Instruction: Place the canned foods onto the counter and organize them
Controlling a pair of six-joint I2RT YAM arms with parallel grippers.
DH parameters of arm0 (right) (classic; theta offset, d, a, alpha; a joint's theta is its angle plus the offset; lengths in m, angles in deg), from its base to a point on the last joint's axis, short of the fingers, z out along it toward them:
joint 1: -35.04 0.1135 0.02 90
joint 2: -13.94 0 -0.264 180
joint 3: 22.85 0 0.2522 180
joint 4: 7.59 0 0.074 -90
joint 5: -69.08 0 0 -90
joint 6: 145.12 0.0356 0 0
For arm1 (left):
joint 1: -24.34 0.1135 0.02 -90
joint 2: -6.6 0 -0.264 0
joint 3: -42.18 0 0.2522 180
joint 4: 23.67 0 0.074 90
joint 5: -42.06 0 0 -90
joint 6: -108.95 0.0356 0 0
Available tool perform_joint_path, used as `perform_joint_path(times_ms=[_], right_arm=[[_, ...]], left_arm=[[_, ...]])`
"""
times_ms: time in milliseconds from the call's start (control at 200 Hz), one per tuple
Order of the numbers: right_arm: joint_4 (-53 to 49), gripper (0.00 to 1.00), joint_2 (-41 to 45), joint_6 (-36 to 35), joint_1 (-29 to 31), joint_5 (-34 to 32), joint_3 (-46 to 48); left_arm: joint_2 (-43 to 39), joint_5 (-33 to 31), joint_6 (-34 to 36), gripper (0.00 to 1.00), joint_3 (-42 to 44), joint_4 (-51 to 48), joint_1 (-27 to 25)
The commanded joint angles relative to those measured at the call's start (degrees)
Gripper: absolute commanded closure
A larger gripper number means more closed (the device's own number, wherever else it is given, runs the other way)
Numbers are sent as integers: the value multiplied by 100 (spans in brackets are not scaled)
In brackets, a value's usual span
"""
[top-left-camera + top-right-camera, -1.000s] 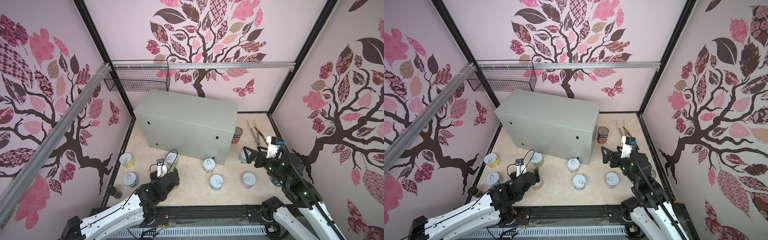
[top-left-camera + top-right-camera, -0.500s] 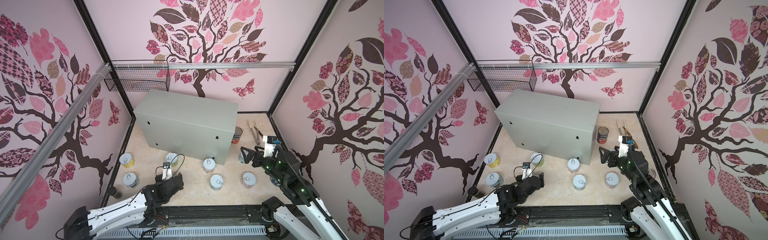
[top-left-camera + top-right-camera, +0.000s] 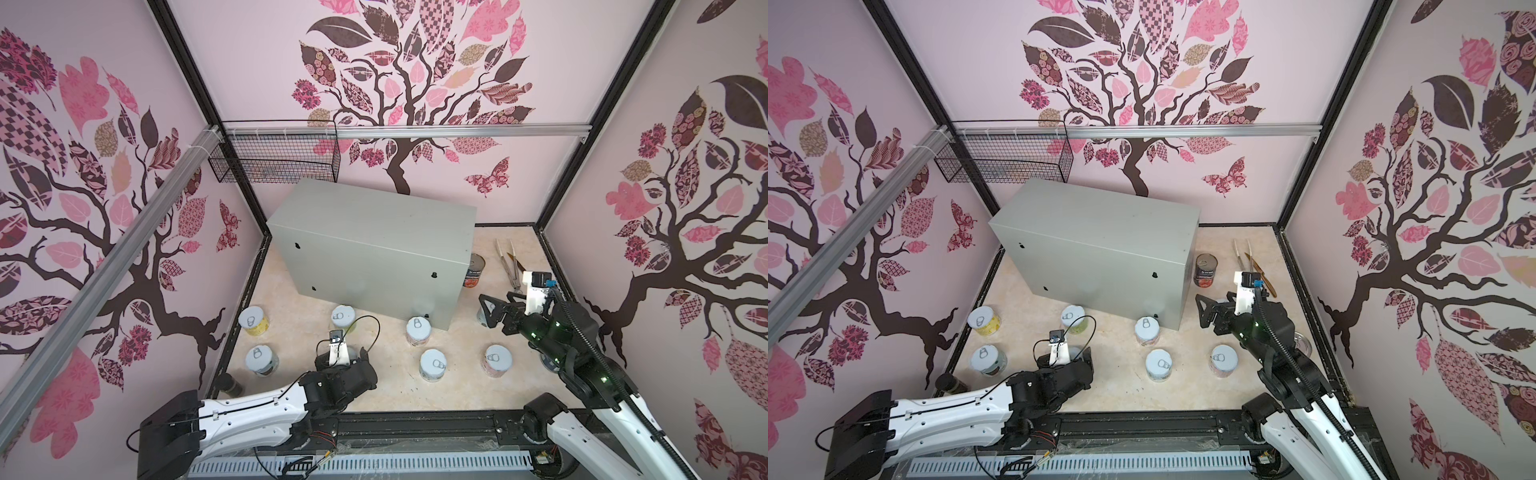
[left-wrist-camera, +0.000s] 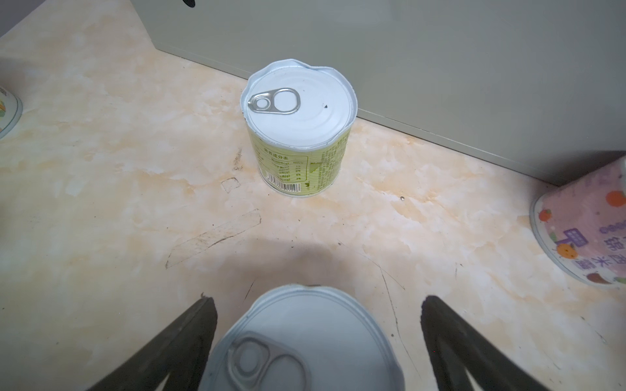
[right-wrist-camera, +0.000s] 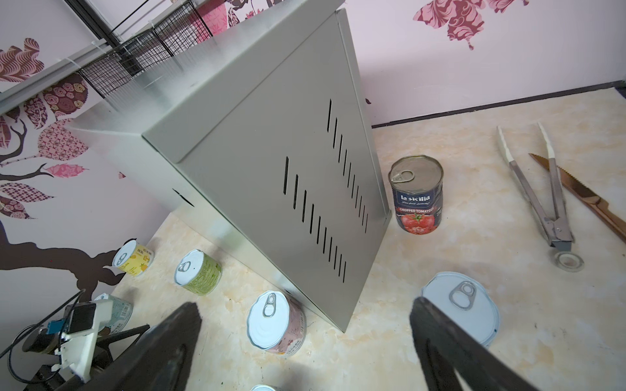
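Note:
My left gripper is open with its fingers clear on either side, so next it will move down past the rim of the pale can lid [image 3: 353, 351] [image 4: 305, 345] and close.
The counter [image 3: 374, 249], a big grey metal box, stands at the back of the floor. Several short cans stand in front of it, among them a yellow can [image 3: 252, 321], a green can [image 4: 299, 135] and a pink can [image 5: 274, 321]. A taller tomato can [image 5: 417, 194] stands by the counter's right end. My left gripper [image 4: 317, 300] is open and low, with a pale can lid [image 4: 305, 342] between its fingers, which stand clear of it. My right gripper [image 5: 304, 305] hovers open and empty near the counter's near right corner, beside a blue-rimmed can [image 5: 460, 306].
Metal tongs [image 5: 542, 203] and a knife [image 5: 586, 196] lie at the back right. A black wire basket [image 3: 274, 162] hangs on the back wall, left of the counter. A dark cylinder [image 3: 230, 384] sits at the near left edge. Walls close in on three sides.
My left gripper has shifted a little right and toward the near edge, dropping over a can. The right gripper has crept slightly left toward the counter. Both stayed open.

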Motion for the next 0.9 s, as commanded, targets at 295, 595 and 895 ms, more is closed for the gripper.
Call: perform_joint_path(times_ms=[295,595,895], right_arm=[[137,0,-204,-23,80,-47,-329],[108,0,-170,-22,85,-47,-320],[115,0,-106,25,80,-57,-255]], left_arm=[[796,122,-227,2,255,653,151],[1148,491,-70,6,420,1317,537],[1433,507,61,23,234,1359,535]])
